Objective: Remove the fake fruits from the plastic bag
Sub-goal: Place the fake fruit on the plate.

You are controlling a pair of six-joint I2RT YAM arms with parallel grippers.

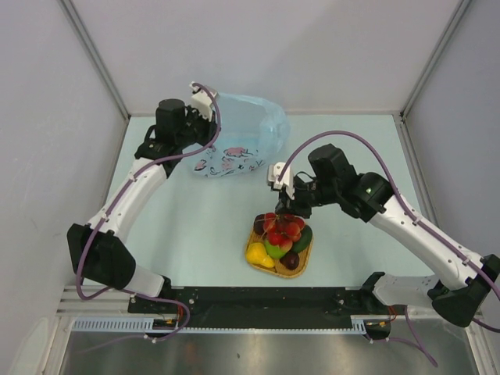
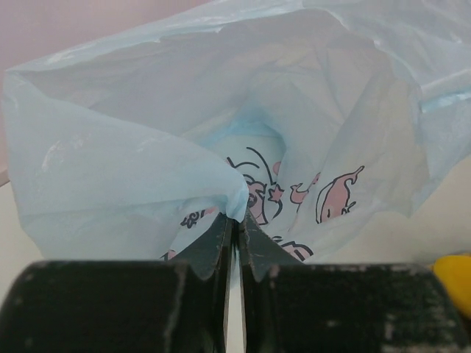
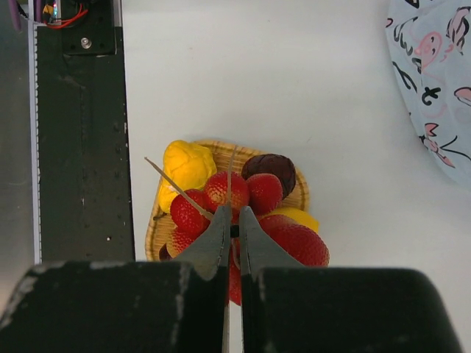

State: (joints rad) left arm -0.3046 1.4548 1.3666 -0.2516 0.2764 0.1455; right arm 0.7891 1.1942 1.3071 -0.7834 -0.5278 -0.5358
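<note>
The right gripper needs to go down next and let go of the stems on top of the tray's fruits, because the berries already hang over the woven tray (image 1: pixel 258 268) that stands below the gripper.
The pale blue plastic bag (image 1: pixel 238 144) with pink and dark print lies at the back of the table. My left gripper (image 2: pixel 237 220) is shut on a fold of the bag's rim (image 2: pixel 235 195), and the bag's mouth (image 2: pixel 250 140) faces the left wrist camera; no fruit shows inside. My right gripper (image 3: pixel 232 219) is shut on the stems of the bunch of red berries (image 3: pixel 250 195), held over the woven tray (image 1: pixel 258 268). In the tray lie a yellow pear (image 3: pixel 188 163), a dark purple plum (image 3: pixel 271 166), a yellow lemon (image 3: pixel 302 218) and a dark green avocado (image 1: pixel 302 238).
The woven orange tray (image 3: pixel 151 235) stands near the table's front middle. The black rail (image 3: pixel 81 140) at the arms' base runs along the near edge. Grey enclosure walls (image 1: pixel 47 117) stand at left, right and back.
</note>
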